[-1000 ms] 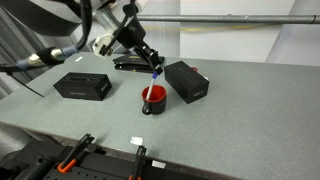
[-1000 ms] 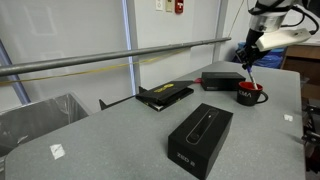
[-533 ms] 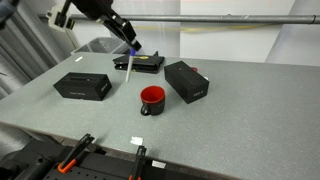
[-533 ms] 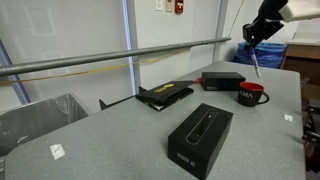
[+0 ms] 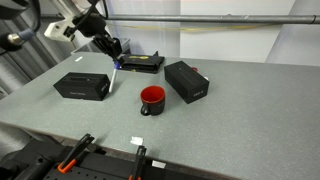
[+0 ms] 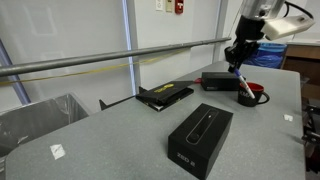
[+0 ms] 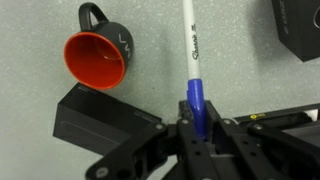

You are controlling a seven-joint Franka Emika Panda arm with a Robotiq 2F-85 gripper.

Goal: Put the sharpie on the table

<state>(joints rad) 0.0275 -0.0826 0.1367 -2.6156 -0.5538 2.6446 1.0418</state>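
Observation:
The sharpie (image 5: 118, 72) goes with my gripper toward the red mug and down onto the tabletop beside it next for release, because that spot is bare.
My gripper (image 5: 113, 48) is shut on the sharpie (image 5: 118, 72) and holds it upright above the grey speckled table (image 5: 230, 120), between the red mug (image 5: 152, 98) and a black box (image 5: 82, 86). In the wrist view the jaws (image 7: 195, 125) clamp the sharpie's blue cap end, and its white barrel (image 7: 190, 45) points away over bare tabletop (image 7: 240, 70), with the mug (image 7: 97, 58) beside it. In an exterior view the gripper (image 6: 237, 55) holds the sharpie (image 6: 241, 80) to the left of the mug (image 6: 250, 96). Its tip hangs clear of the table.
A second black box (image 5: 187, 80) lies beside the mug and shows near the camera in an exterior view (image 6: 200, 138). A flat black device (image 5: 140, 62) lies at the back (image 6: 165, 95). A metal rail (image 6: 120, 55) runs behind the table. Clamps (image 5: 75, 152) sit at the front edge.
The gripper lifted the sharpie out of the red mug, carried it away from the mug toward the black box, and has come lower over the table.

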